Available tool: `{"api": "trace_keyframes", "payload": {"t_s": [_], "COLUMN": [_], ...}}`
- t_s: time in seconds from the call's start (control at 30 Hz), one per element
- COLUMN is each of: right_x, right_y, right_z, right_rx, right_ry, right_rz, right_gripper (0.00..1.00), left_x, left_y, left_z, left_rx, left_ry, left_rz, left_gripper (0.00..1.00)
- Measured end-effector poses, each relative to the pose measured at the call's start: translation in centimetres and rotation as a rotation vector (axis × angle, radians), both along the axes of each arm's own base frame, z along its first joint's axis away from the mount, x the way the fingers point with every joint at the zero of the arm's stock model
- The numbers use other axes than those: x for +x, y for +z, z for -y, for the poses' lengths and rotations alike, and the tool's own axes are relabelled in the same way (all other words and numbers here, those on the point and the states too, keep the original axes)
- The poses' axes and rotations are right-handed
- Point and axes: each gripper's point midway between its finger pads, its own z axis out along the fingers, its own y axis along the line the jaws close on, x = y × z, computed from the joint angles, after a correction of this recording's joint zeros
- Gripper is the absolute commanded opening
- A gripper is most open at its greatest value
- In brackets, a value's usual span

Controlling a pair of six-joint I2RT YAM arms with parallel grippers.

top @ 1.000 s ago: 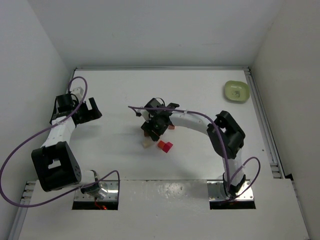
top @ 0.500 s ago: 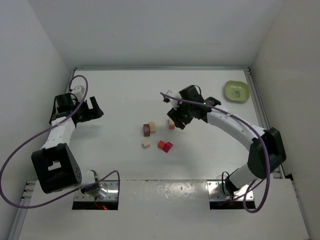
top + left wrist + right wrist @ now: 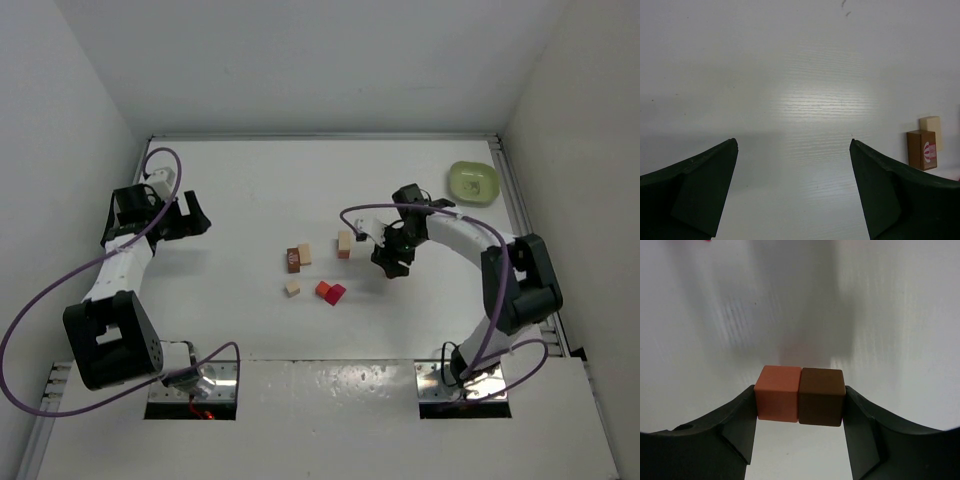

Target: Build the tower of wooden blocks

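The right gripper moves down and outward next and releases the orange and dark brown blocks side by side there, since bare tabletop lies below the pair.
My right gripper (image 3: 392,260) hovers over the table, right of the loose wood blocks. In the right wrist view it (image 3: 800,396) is shut on two cubes side by side, an orange block (image 3: 777,392) and a dark brown block (image 3: 821,396). On the table lie a brown labelled block (image 3: 293,260), a pale block (image 3: 304,253), another pale block (image 3: 292,287), a red block (image 3: 324,290) and a magenta block (image 3: 337,295). A pale cube (image 3: 344,240) sits against a reddish one; I cannot tell whether they are stacked. My left gripper (image 3: 188,216) is open and empty at the far left.
A light green bowl (image 3: 472,182) stands at the back right corner. The left wrist view shows the brown labelled block (image 3: 921,149) and a pale block (image 3: 931,126) at its right edge. White walls enclose the table on three sides.
My right gripper has moved from over the block cluster to the right and slightly nearer, uncovering the blocks it hid. The left arm has barely moved.
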Motion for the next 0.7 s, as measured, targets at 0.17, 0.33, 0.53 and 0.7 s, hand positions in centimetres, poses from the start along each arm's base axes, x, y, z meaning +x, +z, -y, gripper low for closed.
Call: {"api": "trace_keyframes", "payload": {"t_s": [0.17,0.33,0.53,0.7], "right_x": [1.0,2.4,3.3,3.4], "right_y": [-2.5,-3.2,-3.1,-3.1], "right_z": [0.7,0.8,0.7,0.7], "right_rx": [-0.002,0.005,0.009,0.021], "right_ry": [0.100,0.137,0.161,0.168], "right_rz": [-0.011,0.024,0.062,0.064], "right_gripper": [0.25,0.33,0.49,0.67], "left_x": [0.1,0.1,0.1,0.4], "left_y": [0.0,0.0,0.0,-0.1], "left_z": [-0.1,-0.2,-0.2,-0.4], "left_rx": [0.006,0.011,0.013,0.014], "left_ry": [0.004,0.010,0.013,0.016], "left_rz": [0.001,0.001,-0.001,-0.003], "left_gripper": [1.00,1.00,1.00,1.00]}}
